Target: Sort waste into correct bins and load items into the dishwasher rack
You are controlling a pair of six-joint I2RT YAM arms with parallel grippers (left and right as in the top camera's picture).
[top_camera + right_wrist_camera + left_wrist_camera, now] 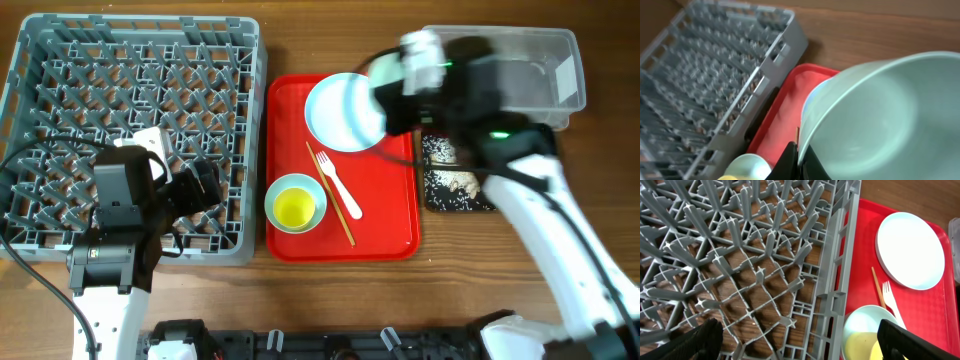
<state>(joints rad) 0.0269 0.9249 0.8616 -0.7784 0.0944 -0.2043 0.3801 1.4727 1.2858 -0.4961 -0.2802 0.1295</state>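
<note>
My right gripper should next move down and left in the overhead view and release the mint bowl on the pale round plate [335,115], which is empty.
My right gripper [801,161] is shut on the rim of a pale mint bowl [890,115] and holds it tilted in the air, over the right edge of the pale round plate [335,115] in the overhead view [383,78]. My left gripper [797,345] is open and empty over the front right edge of the grey dishwasher rack [130,60]. The second mint bowl [295,205] holds the yellow cup [294,211]. The white fork [335,180] and chopsticks [337,208] lie beside it. Rice scraps [460,185] lie in the black tray [432,150]. The sauce packet and paper wad are not in view.
The plate, fork, chopsticks and bowl with cup all sit on the red serving tray [390,220], right of the rack. The clear tub [540,60] stands at the back right, with the black tray just in front of it. Cables trail at the rack's left front.
</note>
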